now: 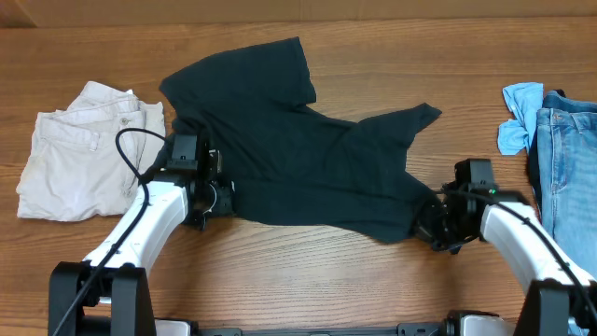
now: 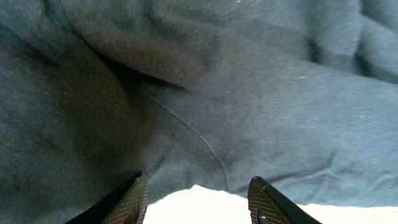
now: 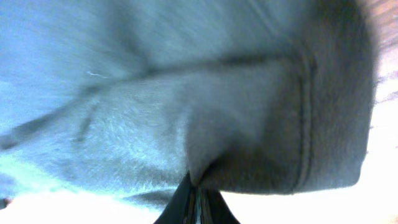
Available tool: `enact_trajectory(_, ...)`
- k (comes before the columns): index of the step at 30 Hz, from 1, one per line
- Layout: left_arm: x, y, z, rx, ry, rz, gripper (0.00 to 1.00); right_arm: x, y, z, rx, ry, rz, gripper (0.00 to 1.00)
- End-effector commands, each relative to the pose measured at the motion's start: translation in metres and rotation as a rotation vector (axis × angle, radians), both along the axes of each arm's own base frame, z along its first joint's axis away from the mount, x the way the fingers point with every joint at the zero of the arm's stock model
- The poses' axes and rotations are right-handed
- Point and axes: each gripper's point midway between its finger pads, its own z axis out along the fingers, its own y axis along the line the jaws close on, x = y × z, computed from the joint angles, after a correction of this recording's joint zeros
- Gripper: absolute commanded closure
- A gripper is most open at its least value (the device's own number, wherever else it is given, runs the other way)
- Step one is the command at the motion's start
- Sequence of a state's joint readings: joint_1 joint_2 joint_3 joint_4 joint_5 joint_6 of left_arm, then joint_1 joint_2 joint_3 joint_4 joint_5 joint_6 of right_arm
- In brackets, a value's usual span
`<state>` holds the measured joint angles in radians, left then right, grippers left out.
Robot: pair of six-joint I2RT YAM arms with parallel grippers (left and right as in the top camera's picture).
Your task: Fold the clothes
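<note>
The shirt's lower edge is crumpled and bunched, so my right gripper will next lift the pinched fold high and outward, toward the far side of the table, before letting it go.
The black-navy T-shirt lies spread and crumpled on the wooden table, its lettering hidden. My left gripper is at the shirt's lower left edge. In the left wrist view its fingers are open, with the shirt's hem just beyond the tips. My right gripper is at the shirt's lower right corner. In the right wrist view it is shut on a pinched fold of the shirt near a stitched hem.
Cream-white shorts lie at the left, close to my left arm. Blue denim jeans with a light blue cloth lie at the right edge. Bare wood shows along the front of the table.
</note>
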<state>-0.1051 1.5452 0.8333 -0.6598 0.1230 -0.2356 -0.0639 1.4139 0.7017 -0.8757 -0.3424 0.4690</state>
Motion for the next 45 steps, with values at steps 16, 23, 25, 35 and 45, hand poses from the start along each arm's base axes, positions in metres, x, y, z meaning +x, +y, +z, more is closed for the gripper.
enact_trajectory(16,-0.008,0.002,-0.03,0.03,0.085,-0.014,0.96,0.092,-0.011,0.178,-0.07,-0.433,0.059,0.96)
enact_trajectory(23,0.032,-0.002,0.043,0.015,-0.05,-0.012,0.96,0.132,-0.013,0.19,-0.086,-0.581,0.056,0.96)
enact_trajectory(25,0.052,-0.008,0.08,-0.017,-0.134,-0.017,0.96,0.133,-0.013,0.191,-0.085,-0.586,0.052,0.96)
enact_trajectory(35,0.019,-0.006,0.131,-0.012,-0.036,-0.026,0.58,0.129,-0.014,0.188,-0.091,-0.566,0.051,0.96)
enact_trajectory(45,-0.043,-0.006,0.0,-0.053,0.185,0.165,0.21,0.125,-0.014,0.185,-0.09,-0.544,0.052,0.53)
